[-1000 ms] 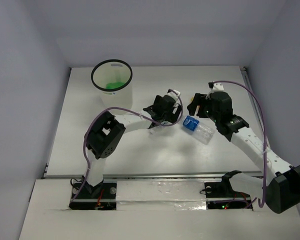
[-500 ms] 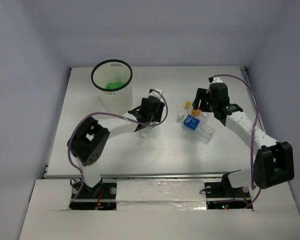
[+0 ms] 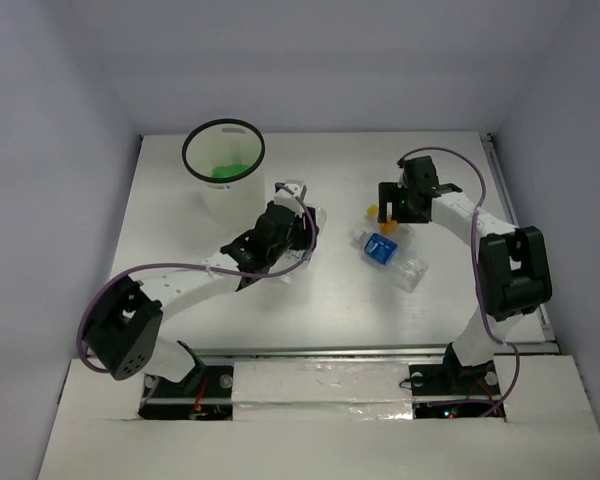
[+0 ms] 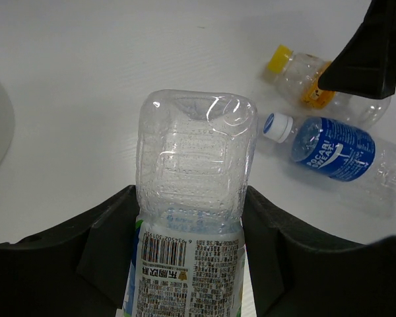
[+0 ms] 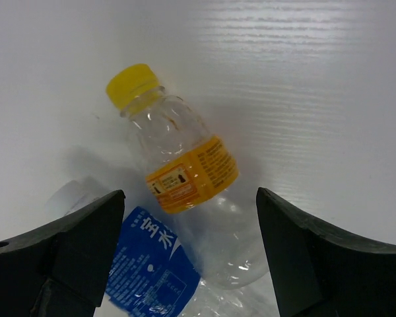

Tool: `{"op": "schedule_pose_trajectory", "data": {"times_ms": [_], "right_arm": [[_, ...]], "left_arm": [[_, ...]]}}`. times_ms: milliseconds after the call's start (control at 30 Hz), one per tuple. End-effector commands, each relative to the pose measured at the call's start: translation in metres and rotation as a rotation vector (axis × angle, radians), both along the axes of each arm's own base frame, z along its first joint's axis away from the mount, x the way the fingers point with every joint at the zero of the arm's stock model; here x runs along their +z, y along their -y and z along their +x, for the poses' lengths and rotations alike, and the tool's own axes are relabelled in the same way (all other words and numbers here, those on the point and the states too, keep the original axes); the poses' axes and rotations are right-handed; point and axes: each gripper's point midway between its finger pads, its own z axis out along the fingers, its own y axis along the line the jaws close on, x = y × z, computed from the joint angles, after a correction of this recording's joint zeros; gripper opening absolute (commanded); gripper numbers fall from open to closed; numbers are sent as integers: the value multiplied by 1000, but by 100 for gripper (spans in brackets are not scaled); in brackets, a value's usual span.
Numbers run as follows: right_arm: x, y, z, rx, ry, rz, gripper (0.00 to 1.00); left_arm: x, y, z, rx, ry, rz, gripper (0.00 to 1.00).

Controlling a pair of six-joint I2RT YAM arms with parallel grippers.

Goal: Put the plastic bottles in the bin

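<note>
My right gripper lowers and turns next until its fingers straddle the orange label (image 3: 388, 227) (image 5: 185, 173), since the yellow-cap bottle lies slanted between them.
My left gripper (image 4: 191, 241) is shut on a clear bottle (image 4: 193, 178) with a white printed label; its base points away from the camera. In the top view this gripper (image 3: 292, 228) is right of the bin (image 3: 223, 150), a translucent white cylinder with a black rim and a green bottle (image 3: 220, 172) inside. My right gripper (image 5: 191, 257) is open and empty, hovering over a clear bottle with a yellow cap and orange label (image 5: 185, 173). In the top view that gripper (image 3: 393, 208) is beside this bottle (image 3: 376, 212). A blue-label bottle with a white cap (image 3: 388, 252) lies next to it, touching it.
The yellow-cap bottle (image 4: 302, 82) and blue-label bottle (image 4: 330, 148) lie side by side on the white table (image 3: 330, 300). The right arm's black body (image 4: 376, 53) hangs just above them. Grey walls close in the table on three sides.
My left gripper has carried the clear bottle leftward, closer to the bin. My right gripper has shifted a little left over the yellow-cap bottle, and its arm has folded back.
</note>
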Motion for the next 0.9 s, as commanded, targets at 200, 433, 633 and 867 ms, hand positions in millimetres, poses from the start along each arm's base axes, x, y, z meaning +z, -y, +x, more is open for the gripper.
{"op": "schedule_pose_trajectory", "data": {"times_ms": [200, 433, 633, 867], "right_arm": [[-10, 2, 0, 38, -114, -55, 84], [-26, 15, 5, 4, -175, -139, 78], [-24, 16, 13, 12, -177, -161, 70], [-26, 17, 16, 27, -201, -176, 53]], "left_arm": [[44, 0, -15, -38, 90, -153, 33], [47, -8, -16, -14, 107, -155, 33], [52, -8, -19, -23, 127, -187, 32], [60, -7, -18, -20, 145, -213, 32]]}}
